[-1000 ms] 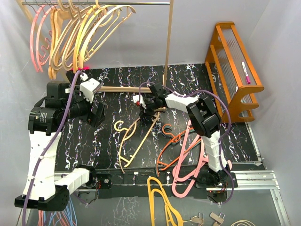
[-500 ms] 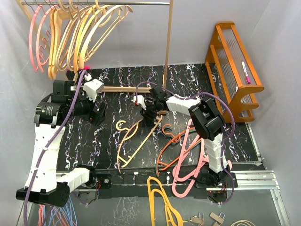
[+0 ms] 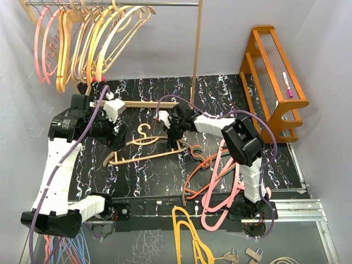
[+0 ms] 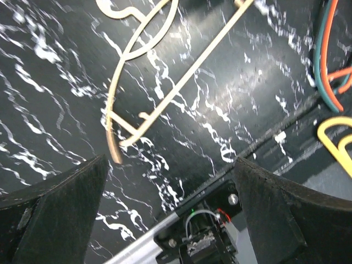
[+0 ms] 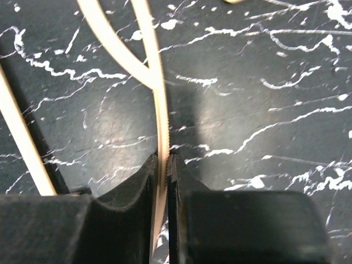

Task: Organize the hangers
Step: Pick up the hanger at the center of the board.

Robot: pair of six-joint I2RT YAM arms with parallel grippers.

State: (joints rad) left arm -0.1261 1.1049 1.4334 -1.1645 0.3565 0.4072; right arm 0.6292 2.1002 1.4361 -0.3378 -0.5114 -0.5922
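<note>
I should next lower the open fingers of my left gripper to both sides of the tan hanger's loose end (image 3: 108, 160) (image 4: 113, 144) below it, because my right gripper holds the hanger's opposite end.
A pale wood-tan hanger (image 3: 144, 155) lies crosswise over the black mat (image 3: 137, 181), its hook (image 3: 144, 130) pointing to the back. My right gripper (image 3: 179, 139) is shut on the thin bar at the hanger's right end (image 5: 148, 60), the jaws pressed on both sides of it. My left gripper (image 3: 114, 138) stands open just behind the hanger's left end, which shows below its fingers (image 4: 49, 212) as a tan hanger (image 4: 165, 77). Several pink, tan and yellow hangers (image 3: 82, 44) hang on the rail (image 3: 165, 4). Pink (image 3: 220, 176), orange (image 3: 199, 184) and teal (image 3: 196, 150) hangers lie in a pile.
The rack's wooden upright (image 3: 197, 49) and base bar (image 3: 146, 103) stand behind the grippers. An orange wooden stand (image 3: 275, 82) sits at the right. A mustard-yellow hanger (image 3: 187, 231) lies past the mat's front edge, and a blue-and-pink bunch (image 3: 66, 250) at the lower left.
The tan hanger has swung from a diagonal hang to lying crosswise, its free end moving left toward my left gripper. The left arm has shifted down.
</note>
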